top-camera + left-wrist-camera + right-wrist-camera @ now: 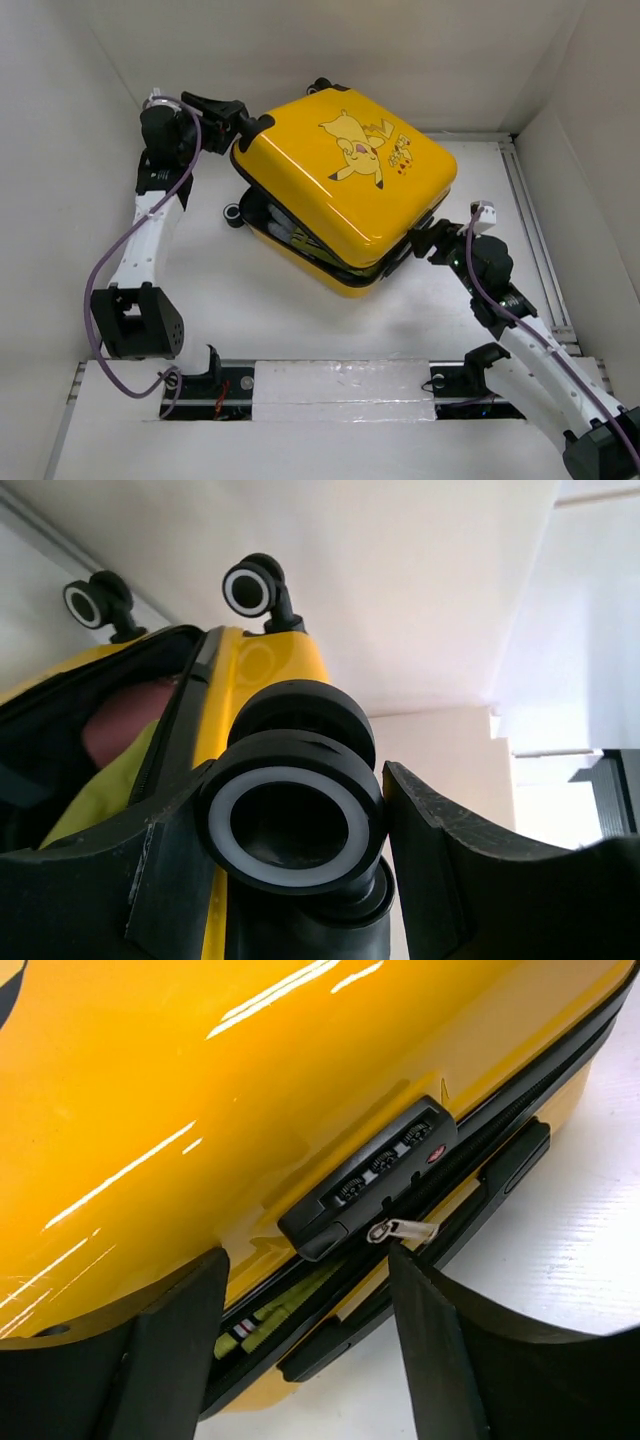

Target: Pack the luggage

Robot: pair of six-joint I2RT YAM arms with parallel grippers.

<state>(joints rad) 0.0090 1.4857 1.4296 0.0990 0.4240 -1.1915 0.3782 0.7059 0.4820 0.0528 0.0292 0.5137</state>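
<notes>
I will next lower the spinner wheel with my left gripper toward the lower shell (258, 222) below it and release the wheel, as the lid is still ajar.
The yellow Pikachu-print luggage (340, 170) lies flat on the white table, its lid ajar over the lower shell. My left gripper (250, 125) is at its far left corner, shut on a black spinner wheel (290, 815) that fills the space between the fingers. Green clothing (100, 790) and a reddish item (120, 725) show inside the gap. My right gripper (425, 240) is open at the near right side, its fingers (160, 1360) straddling the seam below the combination lock (375, 1175). The silver zipper pull (405, 1230) lies at the right fingertip. A green garment (275, 1305) peeks out of the seam.
Another wheel (232, 214) sits low at the suitcase's left side, and two more (250, 588) point up at the far end. White walls close in the table at the back and sides. A metal rail (535, 230) runs along the right edge.
</notes>
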